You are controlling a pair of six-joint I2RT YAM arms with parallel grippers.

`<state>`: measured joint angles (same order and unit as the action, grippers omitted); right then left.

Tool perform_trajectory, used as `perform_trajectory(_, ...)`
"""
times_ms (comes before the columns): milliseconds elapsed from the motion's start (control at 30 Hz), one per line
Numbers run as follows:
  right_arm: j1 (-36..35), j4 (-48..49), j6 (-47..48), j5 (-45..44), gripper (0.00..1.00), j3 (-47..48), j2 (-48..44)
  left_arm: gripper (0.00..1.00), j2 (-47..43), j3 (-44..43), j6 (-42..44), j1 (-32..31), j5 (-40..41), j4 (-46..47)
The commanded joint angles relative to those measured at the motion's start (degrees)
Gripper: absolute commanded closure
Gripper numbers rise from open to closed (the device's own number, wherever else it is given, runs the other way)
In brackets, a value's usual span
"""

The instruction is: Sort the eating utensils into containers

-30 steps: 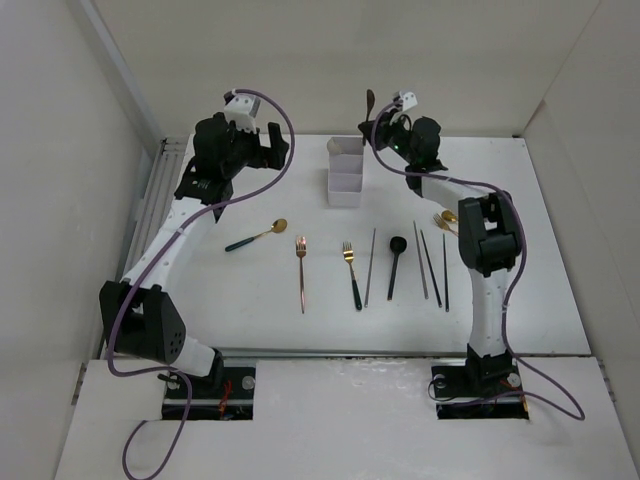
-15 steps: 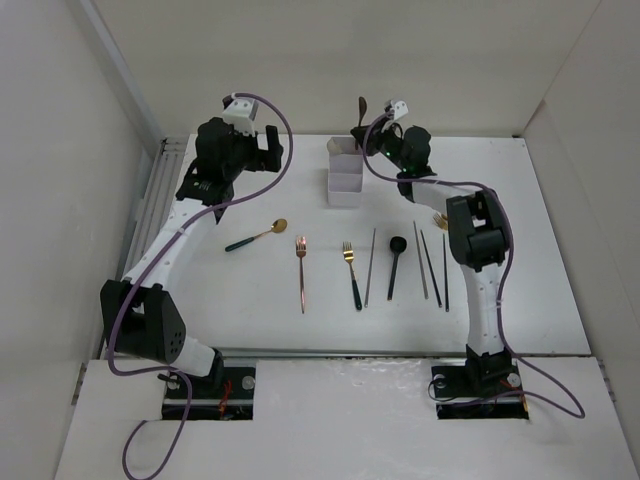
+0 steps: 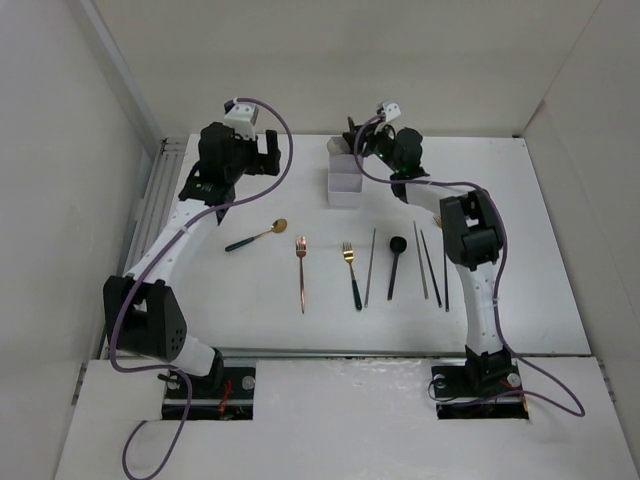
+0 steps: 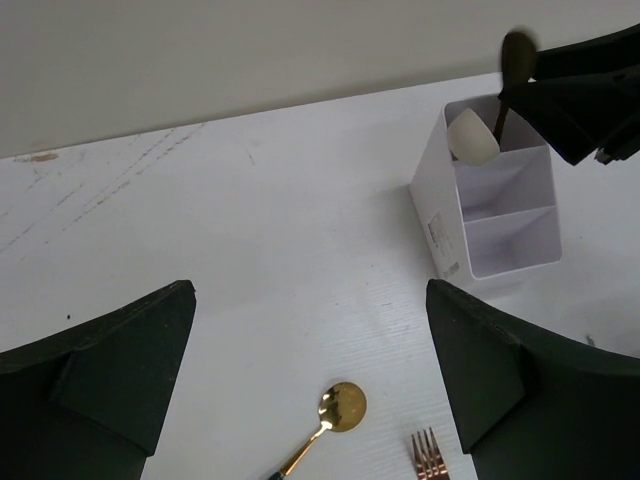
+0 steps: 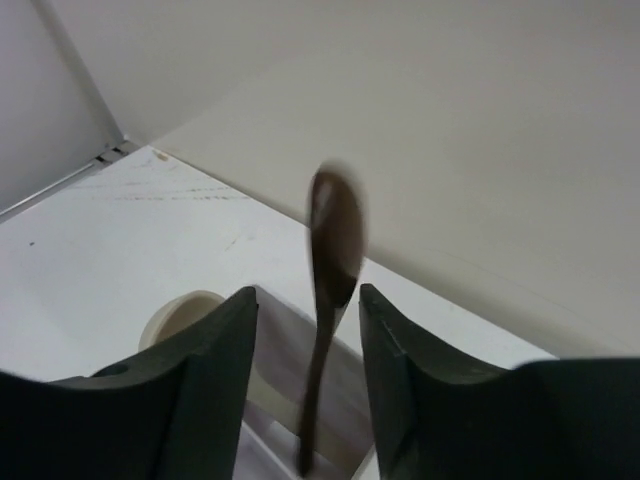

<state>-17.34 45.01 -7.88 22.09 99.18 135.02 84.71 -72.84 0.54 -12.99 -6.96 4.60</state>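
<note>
My left gripper comes back and down next, turning its open fingers across the gold spoon's dark handle near the spoon's neck, since it lies slanted.
The white organiser stands at the back centre, and also shows in the left wrist view. My right gripper hovers over its far compartment. Its jaws stand apart around a blurred brown spoon, bowl up, handle end down inside that compartment; it also shows in the left wrist view. A pale spoon lies in the same compartment. My left gripper is open and empty, high above a gold spoon.
On the table in a row lie the gold spoon, a copper fork, a gold black-handled fork, a dark chopstick, a black spoon and more chopsticks. Walls enclose the table.
My right gripper has moved left from beside the organiser to over its far compartment, and the brown spoon has come down with its handle end into that compartment. The left arm has barely moved.
</note>
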Motion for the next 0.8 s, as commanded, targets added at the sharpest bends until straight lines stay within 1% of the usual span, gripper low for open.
perform_trajectory(0, -0.5, 1.2, 3.3, 0.1, 0.46, -2.0, -4.1, 0.00, -0.9, 1.6, 2.6, 0.4, 1.2, 2.3)
perform_trajectory(67, -1.0, 2.1, 3.9, 0.1, 0.43, -5.2, -5.8, 0.00, -1.5, 3.4, 6.1, 0.4, 1.7, 2.3)
perform_trajectory(133, -1.0, 4.6, 3.9, 0.1, 0.43, -7.9, -8.7, 0.00, -1.5, 5.9, 9.2, 0.9, 0.6, 2.3)
perform_trajectory(167, -1.0, 5.5, 3.9, 0.1, 0.42, -10.6, -9.9, 0.02, -1.5, 7.0, 14.2, 1.0, -1.2, 2.3)
perform_trajectory(200, -1.0, 6.0, 3.9, 0.1, 0.41, -11.7, -12.3, 0.05, -1.5, 8.8, 17.2, 2.3, -3.3, 1.4)
perform_trajectory(233, -1.0, 6.1, 3.9, 0.1, 0.40, -12.8, -13.6, 0.11, -1.5, 9.6, 20.4, 2.9, -5.8, -1.1)
perform_trajectory(267, -1.0, 6.1, 3.9, 0.1, 0.37, -14.3, -15.0, 0.15, -0.7, 9.6, 24.1, 3.6, -11.8, -3.5)
perform_trajectory(300, -1.0, 5.4, 3.9, 0.1, 0.37, -15.0, -16.4, 0.18, 1.6, 9.1, 32.3, 4.4, -14.3, -6.8)
perform_trajectory(333, -1.0, 4.5, 3.9, 0.1, 0.36, -15.0, -19.3, 0.21, 3.1, 8.3, 36.3, 5.2, -15.9, -13.8)
perform_trajectory(367, -1.5, 2.7, 3.9, 0.1, 0.36, -15.7, -20.7, 0.24, 4.8, 7.2, 39.8, 5.2, -17.5, -17.7)
perform_trajectory(400, -1.6, 2.1, 3.9, 0.6, 0.36, -16.4, -22.0, 0.24, 6.8, 5.9, 42.9, 5.7, -17.6, -21.4)
perform_trajectory(433, -1.6, 1.5, 4.5, 1.1, 0.36, -16.4, -24.3, 0.24, 10.9, 2.7, 48.5, 5.7, -18.2, -25.1)
perform_trajectory(467, -1.6, 0.1, 5.1, 2.8, 0.34, -16.4, -25.3, 0.24, 12.9, 1.1, 50.9, 6.3, -18.9, -32.1)
perform_trajectory(500, -2.1, -0.7, 5.2, 3.7, 0.34, -16.4, -26.2, 0.24, 16.2, -0.1, 52.8, 6.3, -18.9, -34.8)
perform_trajectory(567, -2.1, -2.3, 7.3, 5.3, 0.34, -17.0, -28.7, 0.24, 18.2, -1.4, 55.8, 6.3, -18.1, -38.6)
perform_trajectory(600, -2.1, -2.8, 7.9, 6.6, 0.34, -17.6, -29.5, 0.24, 18.2, -1.4, 58.6, 6.8, -17.4, -38.6)
perform_trajectory(667, -2.6, -3.5, 8.4, 7.3, 0.33, -19.3, -31.6, 0.24, 18.2, 0.0, 62.4, 6.8, -17.4, -40.6)
perform_trajectory(767, -2.6, -3.5, 8.4, 7.4, 0.33, -21.0, -33.3, 0.22, 19.5, 0.7, 64.5, 6.1, -14.0, -40.6)
